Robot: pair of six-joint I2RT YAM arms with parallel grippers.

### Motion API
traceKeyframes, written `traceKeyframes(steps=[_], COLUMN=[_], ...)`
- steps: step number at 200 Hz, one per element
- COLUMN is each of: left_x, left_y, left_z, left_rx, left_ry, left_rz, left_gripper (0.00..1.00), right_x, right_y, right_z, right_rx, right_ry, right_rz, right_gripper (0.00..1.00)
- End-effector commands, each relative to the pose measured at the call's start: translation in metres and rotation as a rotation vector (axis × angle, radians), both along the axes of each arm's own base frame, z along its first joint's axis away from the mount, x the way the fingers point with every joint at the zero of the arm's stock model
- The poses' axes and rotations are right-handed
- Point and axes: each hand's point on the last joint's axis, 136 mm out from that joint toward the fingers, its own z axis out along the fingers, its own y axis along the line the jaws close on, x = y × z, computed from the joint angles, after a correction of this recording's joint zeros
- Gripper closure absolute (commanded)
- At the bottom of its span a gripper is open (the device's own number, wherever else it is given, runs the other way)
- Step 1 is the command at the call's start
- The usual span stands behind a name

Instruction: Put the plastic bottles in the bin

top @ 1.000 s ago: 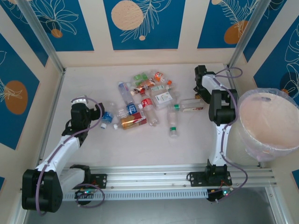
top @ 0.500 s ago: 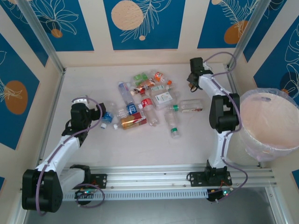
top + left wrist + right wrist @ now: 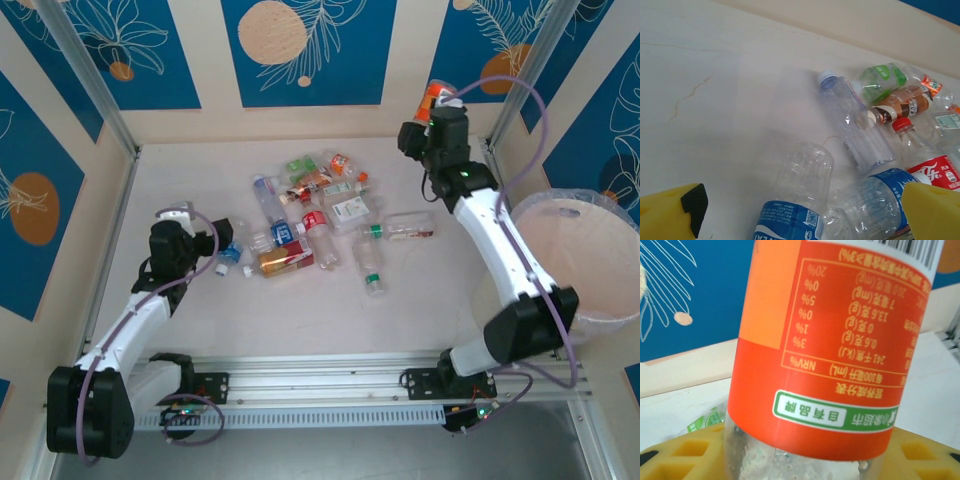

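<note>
My right gripper swings back over the white bucket's opening (image 3: 572, 245) next, tilts downward and releases the bottle with the orange label, since the bucket stands back from the gripper.
My right gripper (image 3: 438, 108) is raised at the back right, shut on a clear plastic bottle with an orange label (image 3: 436, 95). In the right wrist view that bottle (image 3: 830, 350) stands between the yellow fingers (image 3: 685, 455). Several more plastic bottles (image 3: 315, 205) lie in a heap at mid table. My left gripper (image 3: 216, 250) is low at the heap's left edge and open. A blue-labelled bottle (image 3: 795, 210) lies between its jaws, untouched, with another (image 3: 875, 205) beside it. The bin (image 3: 560, 205), a big white bucket, stands at the right edge.
Walls with blue panels close off the back and sides, and metal posts (image 3: 90, 80) stand at the corners. Two green-capped bottles (image 3: 370, 265) lie apart from the heap, towards the right arm. A rail (image 3: 330, 375) runs along the near edge.
My right gripper closed on the orange-labelled bottle by the back of the heap and lifted it up toward the back right. The left arm barely moved.
</note>
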Motion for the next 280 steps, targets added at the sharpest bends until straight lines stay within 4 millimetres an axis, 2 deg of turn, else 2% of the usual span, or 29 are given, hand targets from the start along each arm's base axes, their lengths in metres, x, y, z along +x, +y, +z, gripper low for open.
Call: traceKeyframes(steps=[1,25,39,54,74,92,118,137,160,186,221,280], left_x=[0.003,0.003,0.001,0.000,0.000,0.002,0.007,0.011,0.014,0.013,0.010,0.014], left_y=[-0.014,-0.033,-0.047,-0.058,-0.073,-0.088,-0.105,-0.112,-0.115,-0.114,-0.106,-0.099], left_z=[0.010,0.024,0.038,0.049,0.060,0.066,0.068,0.067,0.065,0.064,0.057,0.049], left_rx=[-0.069,-0.121,-0.149,-0.166,-0.172,-0.170,-0.164,-0.164,-0.165,-0.153,-0.131,-0.113], left_ry=[-0.049,-0.076,-0.093,-0.096,-0.107,-0.123,-0.124,-0.114,-0.111,-0.101,-0.099,-0.084], left_rz=[-0.076,-0.177,-0.255,-0.306,-0.346,-0.378,-0.413,-0.430,-0.428,-0.423,-0.385,-0.343], left_gripper=[0.00,0.00,0.00,0.00,0.00,0.00,0.00,0.00,0.00,0.00,0.00,0.00], right_x=[-0.039,-0.075,-0.101,-0.132,-0.175,-0.210,-0.239,-0.255,-0.256,-0.244,-0.225,-0.190], right_y=[-0.024,-0.042,-0.061,-0.094,-0.144,-0.174,-0.192,-0.212,-0.232,-0.235,-0.234,-0.222], right_z=[0.009,0.022,0.032,0.036,0.031,0.034,0.041,0.024,-0.009,-0.042,-0.084,-0.101], right_rx=[-0.065,-0.094,-0.105,-0.115,-0.130,-0.111,-0.085,-0.101,-0.052,0.124,0.235,0.327], right_ry=[0.074,0.081,0.090,0.117,0.133,0.088,0.044,0.082,0.072,0.100,0.165,0.198], right_rz=[-0.024,-0.060,-0.129,-0.276,-0.498,-0.641,-0.741,-0.865,-0.956,-0.945,-0.916,-0.776], right_gripper=[0.57,0.56,0.56,0.56,0.56,0.56,0.56,0.55,0.54,0.52,0.50,0.46])
